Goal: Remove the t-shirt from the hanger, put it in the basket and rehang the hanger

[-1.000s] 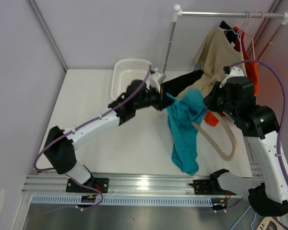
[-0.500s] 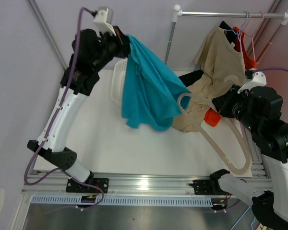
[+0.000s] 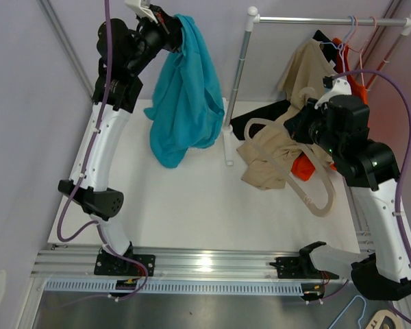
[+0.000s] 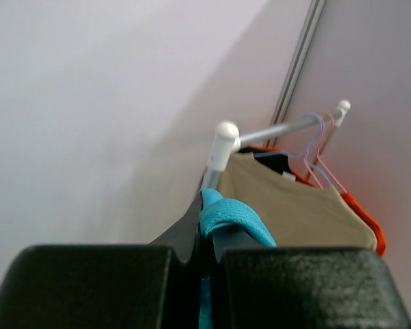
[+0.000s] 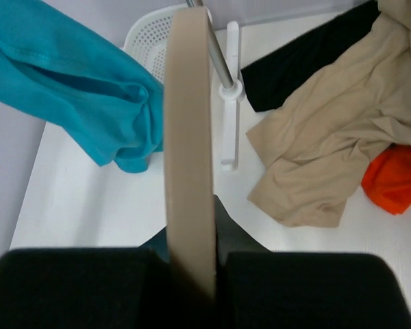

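Observation:
My right gripper raises the beige hanger outward to the rack's bar [image 3: 288,20] next, toward the post by the basket, since that part of the bar is free.
The teal t-shirt [image 3: 185,103] hangs free from my left gripper [image 3: 170,29], which is raised high at the back left and shut on a fold of the shirt [image 4: 227,214]. The shirt is apart from the hanger. My right gripper [image 3: 307,129] is shut on the beige plastic hanger [image 3: 320,200], held over the right side of the table. In the right wrist view the hanger bar [image 5: 188,123] runs up between the jaws of that gripper [image 5: 192,214], with the teal shirt [image 5: 75,96] at the far left.
A clothes rack [image 3: 329,20] at the back right carries a beige shirt [image 3: 315,68] and orange garments on hangers. Beige [image 3: 270,161], black [image 3: 260,116] and orange [image 3: 303,166] clothes lie on the table. A white basket [image 5: 151,27] stands behind the teal shirt.
My left arm has lifted the teal shirt higher and further back left, clear of the hanger. My right gripper has kept the hanger about where it was.

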Robot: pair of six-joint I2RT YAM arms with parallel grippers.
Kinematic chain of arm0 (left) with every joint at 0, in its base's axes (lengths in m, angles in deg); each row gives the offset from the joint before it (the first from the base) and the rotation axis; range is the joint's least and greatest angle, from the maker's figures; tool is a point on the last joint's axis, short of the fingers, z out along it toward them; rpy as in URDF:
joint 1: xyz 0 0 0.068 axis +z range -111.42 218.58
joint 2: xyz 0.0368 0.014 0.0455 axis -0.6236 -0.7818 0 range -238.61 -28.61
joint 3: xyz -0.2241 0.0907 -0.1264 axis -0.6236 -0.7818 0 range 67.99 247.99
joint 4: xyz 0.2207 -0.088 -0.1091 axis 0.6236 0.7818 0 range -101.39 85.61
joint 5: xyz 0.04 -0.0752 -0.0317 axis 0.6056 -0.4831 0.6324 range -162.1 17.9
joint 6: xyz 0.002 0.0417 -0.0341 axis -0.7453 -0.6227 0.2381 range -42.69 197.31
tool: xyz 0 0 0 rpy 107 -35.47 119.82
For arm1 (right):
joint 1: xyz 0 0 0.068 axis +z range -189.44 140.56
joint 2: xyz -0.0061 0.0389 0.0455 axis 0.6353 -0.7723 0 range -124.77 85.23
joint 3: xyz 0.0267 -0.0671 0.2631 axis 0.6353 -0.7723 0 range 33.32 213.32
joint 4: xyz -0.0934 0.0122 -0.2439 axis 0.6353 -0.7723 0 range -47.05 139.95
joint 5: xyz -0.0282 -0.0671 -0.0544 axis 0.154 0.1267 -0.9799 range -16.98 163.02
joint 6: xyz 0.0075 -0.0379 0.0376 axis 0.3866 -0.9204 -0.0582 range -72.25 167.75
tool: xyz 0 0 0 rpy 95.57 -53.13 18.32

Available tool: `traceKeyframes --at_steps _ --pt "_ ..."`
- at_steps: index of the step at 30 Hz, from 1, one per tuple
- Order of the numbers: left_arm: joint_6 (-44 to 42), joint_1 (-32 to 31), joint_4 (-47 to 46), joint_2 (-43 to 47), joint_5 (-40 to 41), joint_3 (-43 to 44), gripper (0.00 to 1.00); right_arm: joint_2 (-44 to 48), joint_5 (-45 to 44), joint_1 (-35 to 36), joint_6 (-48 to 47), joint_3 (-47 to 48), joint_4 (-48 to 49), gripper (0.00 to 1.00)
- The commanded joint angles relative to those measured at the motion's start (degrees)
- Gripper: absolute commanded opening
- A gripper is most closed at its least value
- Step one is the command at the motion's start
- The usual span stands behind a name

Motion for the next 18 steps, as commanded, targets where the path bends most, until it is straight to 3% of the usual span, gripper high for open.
traceKeyframes --at_steps 1,8,12,18 --pt "-0.4 2.4 -16.4 -0.4 -4.2 3.6 0.01 -0.5 -0.3 -0.4 -2.1 1.8 13.2 0.00" --pt "2.3 5.6 -27.3 -5.0 -5.7 10.5 0.01 -7.8 -6.6 -3.2 -6.9 4.9 26.7 0.00" --pt "-3.3 5.7 -29.2 -5.8 -2.7 10.4 0.01 -12.1 -11.0 -5.1 -10.6 3.2 38.2 0.00" --pt "-4.7 7.2 -29.2 -10.1 0.8 4.3 0.01 -19.5 -7.8 -9.8 -12.3 6.6 49.2 0.00"
